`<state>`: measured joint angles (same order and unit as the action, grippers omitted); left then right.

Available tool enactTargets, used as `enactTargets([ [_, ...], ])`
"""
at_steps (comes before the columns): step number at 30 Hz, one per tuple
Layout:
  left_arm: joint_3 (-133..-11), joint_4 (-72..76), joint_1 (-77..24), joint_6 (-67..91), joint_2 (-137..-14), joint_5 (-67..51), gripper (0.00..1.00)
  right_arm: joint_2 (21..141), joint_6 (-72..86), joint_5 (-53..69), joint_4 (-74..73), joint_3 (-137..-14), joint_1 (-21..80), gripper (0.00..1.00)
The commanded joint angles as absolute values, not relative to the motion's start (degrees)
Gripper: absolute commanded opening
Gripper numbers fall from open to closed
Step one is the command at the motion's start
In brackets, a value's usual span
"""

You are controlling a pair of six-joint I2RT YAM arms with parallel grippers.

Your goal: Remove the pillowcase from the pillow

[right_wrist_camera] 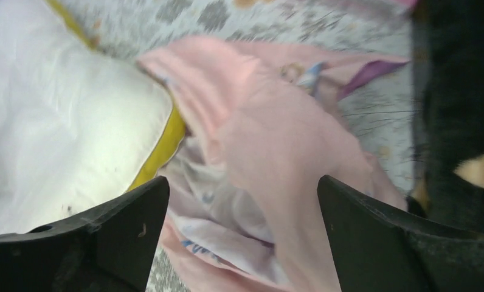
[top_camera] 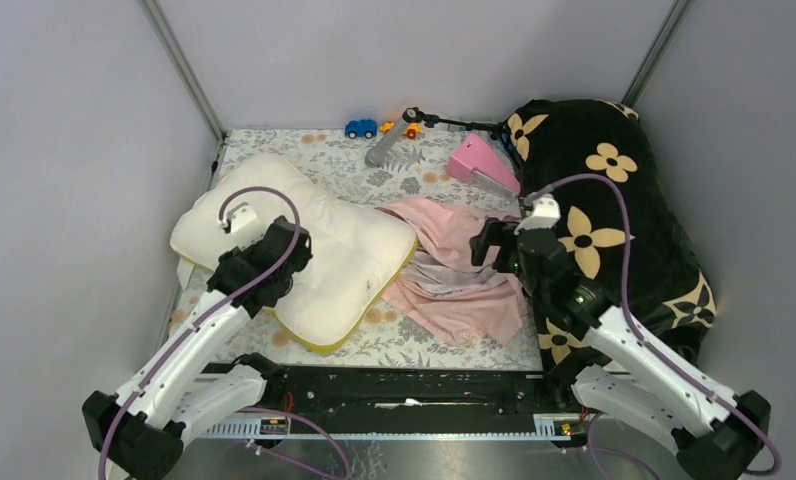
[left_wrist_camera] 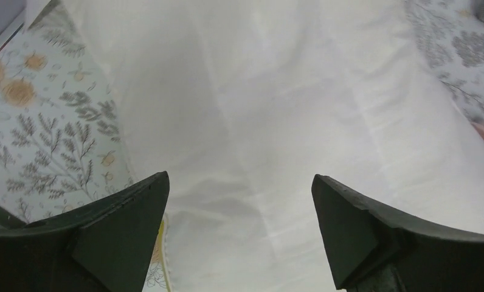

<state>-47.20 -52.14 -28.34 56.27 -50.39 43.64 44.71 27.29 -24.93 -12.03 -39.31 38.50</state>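
My left gripper shifts to the right in the top view and down onto the white pillow near its yellow trim next, since the pink pillowcase (top_camera: 454,275) lies against that edge.
The cream-white pillow (top_camera: 314,245) with its yellow edge trim lies bare on the left of the table. It fills the left wrist view (left_wrist_camera: 276,109) and shows at the left of the right wrist view (right_wrist_camera: 57,121). The pale pink pillowcase (top_camera: 454,275) lies crumpled beside the pillow's right edge, fully off it, and shows in the right wrist view (right_wrist_camera: 276,140). My left gripper (top_camera: 246,262) hovers over the pillow's left half, open and empty (left_wrist_camera: 239,231). My right gripper (top_camera: 489,245) is open and empty just above the pillowcase (right_wrist_camera: 242,237).
A black blanket with tan flowers (top_camera: 624,210) is heaped at the right, close to my right arm. A pink wedge-shaped object (top_camera: 484,163), a grey tool (top_camera: 389,145), a blue toy car (top_camera: 360,128) and small orange toys (top_camera: 411,130) lie along the back edge. A floral cloth (top_camera: 404,340) covers the table.
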Motion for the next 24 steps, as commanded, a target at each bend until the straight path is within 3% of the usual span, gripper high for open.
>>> enactTargets([
  [1, -54.84, -46.74, -28.12, 44.60, -53.95, 36.65, 0.99, 51.78, 22.59, -9.17, -9.91, -44.06, 38.30, 1.00],
  [8, -58.43, -43.30, -29.82, 34.13, -60.91, 17.55, 0.99, 63.08, 21.57, -8.76, -15.34, -46.64, 38.29, 1.00],
  [14, -62.32, -46.76, -44.63, 35.38, -71.28, 30.29, 0.99, 68.26, 22.96, -9.77, -13.81, -43.72, 38.27, 1.00],
  [19, -66.79, -50.30, -51.14, 36.79, -82.48, 38.08, 0.99, 71.64, 24.13, -8.72, -10.49, -40.01, 38.24, 1.00],
  [24, -65.39, -45.68, -51.88, 37.64, -88.46, 35.69, 0.99, 75.95, 25.18, -8.30, -9.91, -38.72, 38.32, 0.99],
])
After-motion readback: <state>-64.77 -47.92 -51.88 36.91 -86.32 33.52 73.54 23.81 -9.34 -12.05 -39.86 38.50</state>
